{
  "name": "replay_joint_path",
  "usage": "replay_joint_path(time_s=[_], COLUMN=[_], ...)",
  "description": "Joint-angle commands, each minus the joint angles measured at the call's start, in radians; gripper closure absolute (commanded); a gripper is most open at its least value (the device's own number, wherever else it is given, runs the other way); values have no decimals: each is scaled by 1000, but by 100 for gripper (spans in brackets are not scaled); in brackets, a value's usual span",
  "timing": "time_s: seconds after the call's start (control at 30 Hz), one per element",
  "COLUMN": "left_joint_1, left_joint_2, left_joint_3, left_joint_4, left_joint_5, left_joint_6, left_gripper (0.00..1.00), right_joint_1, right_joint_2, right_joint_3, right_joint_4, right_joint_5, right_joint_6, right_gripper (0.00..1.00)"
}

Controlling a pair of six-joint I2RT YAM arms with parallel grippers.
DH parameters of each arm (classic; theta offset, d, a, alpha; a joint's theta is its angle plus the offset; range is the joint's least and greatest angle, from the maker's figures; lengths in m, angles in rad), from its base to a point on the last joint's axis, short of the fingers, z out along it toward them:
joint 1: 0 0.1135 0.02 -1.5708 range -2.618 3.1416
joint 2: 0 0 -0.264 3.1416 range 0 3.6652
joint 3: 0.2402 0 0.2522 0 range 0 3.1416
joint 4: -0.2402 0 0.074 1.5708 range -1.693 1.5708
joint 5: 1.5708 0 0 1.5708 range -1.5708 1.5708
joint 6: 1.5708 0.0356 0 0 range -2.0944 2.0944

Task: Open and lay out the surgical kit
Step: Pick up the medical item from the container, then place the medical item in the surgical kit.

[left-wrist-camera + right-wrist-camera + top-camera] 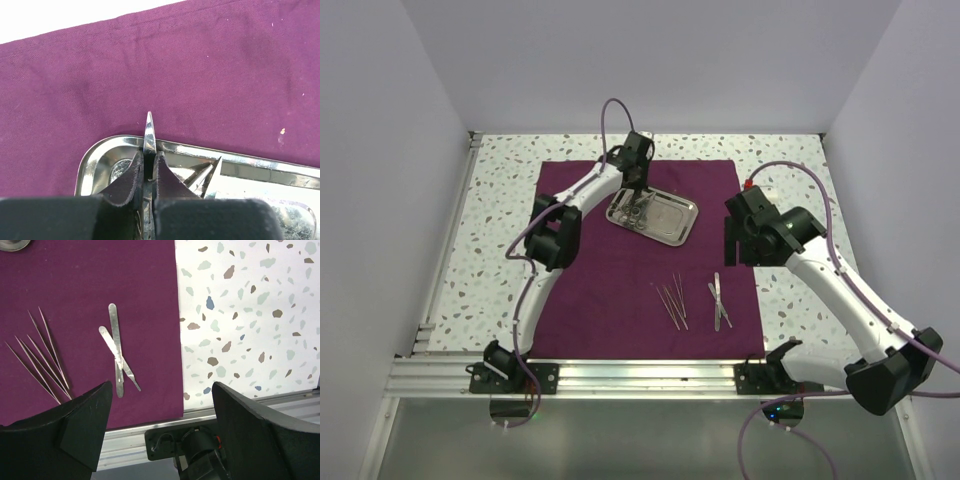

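Note:
Bare cloth lies back from my left gripper, beside the tweezers, so it should next lift the instrument off the tray (675, 215), move back, lower and release it.
The dark purple cloth (610, 290) lies spread flat on the table. The shiny steel tray (675, 215) sits on its far half, with ring-handled instruments (630, 212) at the left end. My left gripper (636, 195) is over that end. In the left wrist view it (148, 155) is shut on a thin silver instrument whose straight, pointed tip (149, 132) juts over the tray rim (100, 152). Several thin tweezers (673, 300) and two flat silver handles (720, 300) lie on the cloth's near half. My right gripper (735, 240) is open and empty above the cloth's right edge (162, 400), near the handles (117, 355) and tweezers (40, 357).
The speckled table (500, 220) shows around the cloth. An aluminium rail (640, 375) with the arm bases runs along the near edge. White walls close in the left, right and back. The right arm's mount (195, 450) shows below the right gripper.

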Motion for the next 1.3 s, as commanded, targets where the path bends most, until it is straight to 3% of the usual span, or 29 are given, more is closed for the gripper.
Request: replay_joint_path(time_s=[0.0, 0.4, 0.5, 0.73, 0.83, 0.97, 1.13, 1.23, 1.27], left_joint_1=[0, 2, -6, -53, -87, -155, -202, -207, -207], left_joint_2=[13, -329, -472, -875, -972, -1015, -977, -966, -966], left_joint_3=[-4, -50, -213, -918, -1127, -1261, -1272, -1248, -1239], left_joint_4=[-51, -98, -97, 0, 38, 77, 86, 51, 46], left_joint_5=[-16, -73, -101, -137, -124, -105, -79, -72, -70], left_joint_6=[-1, -41, -61, -179, -252, -332, -397, -441, -441], left_gripper=[100, 100, 100, 100, 100, 100, 100, 70, 53], right_joint_1=[-7, -7, -7, -7, -8, -8, -5, -7, -7], right_joint_2=[-37, -109, -130, -159, -178, -201, -228, -238, -239], right_joint_3=[3, -77, -108, -146, -163, -194, -215, -212, -211], right_joint_4=[30, 121, 145, 177, 182, 181, 171, 170, 162], right_joint_5=[7, -90, -109, -136, -146, -156, -153, -142, -128], right_joint_6=[-18, -9, -9, -19, -24, -27, -22, -16, -12], right_gripper=[15, 16, 17, 17, 17, 17, 17, 17, 17])
